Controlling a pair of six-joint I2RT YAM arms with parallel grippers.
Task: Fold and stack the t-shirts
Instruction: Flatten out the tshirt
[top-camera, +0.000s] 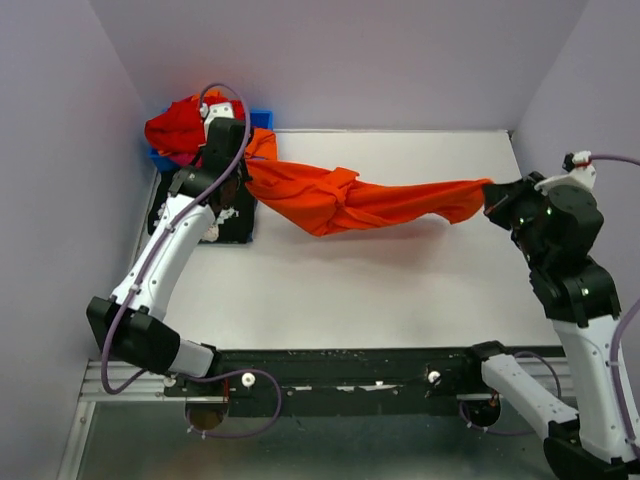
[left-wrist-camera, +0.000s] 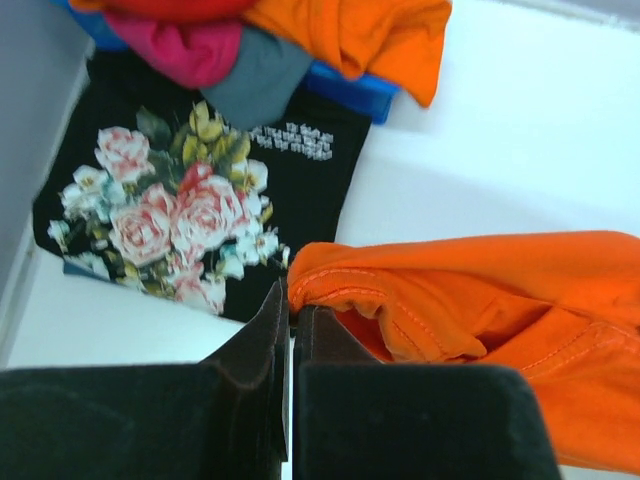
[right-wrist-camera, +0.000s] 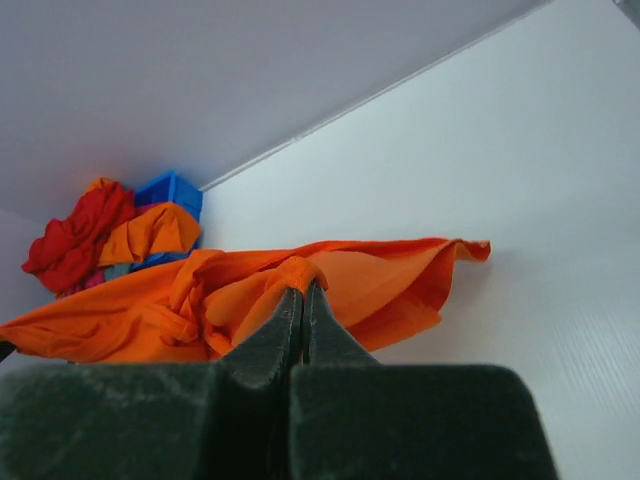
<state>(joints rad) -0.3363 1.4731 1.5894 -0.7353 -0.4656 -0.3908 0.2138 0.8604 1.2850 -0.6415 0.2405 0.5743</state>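
The orange t-shirt (top-camera: 350, 200) is still hanging above the table, so I need to move my left gripper down and back to the tabletop (top-camera: 264, 229) beside the black t-shirt next and let go there.
A plain bright orange t-shirt (top-camera: 350, 200) hangs stretched and twisted between both grippers above the table. My left gripper (top-camera: 245, 168) is shut on its left edge; the hem shows at the fingertips in the left wrist view (left-wrist-camera: 290, 290). My right gripper (top-camera: 492, 192) is shut on its right end, pinching a fold in the right wrist view (right-wrist-camera: 303, 290). A black t-shirt with pink roses (left-wrist-camera: 190, 200) lies flat on the table at the far left, under the left arm (top-camera: 240, 222). Red, pink, grey and orange tees (top-camera: 180, 125) are heaped on a blue bin.
The blue plastic bin (top-camera: 262, 117) stands in the far left corner by the walls, also in the left wrist view (left-wrist-camera: 350, 92) and the right wrist view (right-wrist-camera: 170, 190). White table (top-camera: 400, 290) runs to the back wall and side walls.
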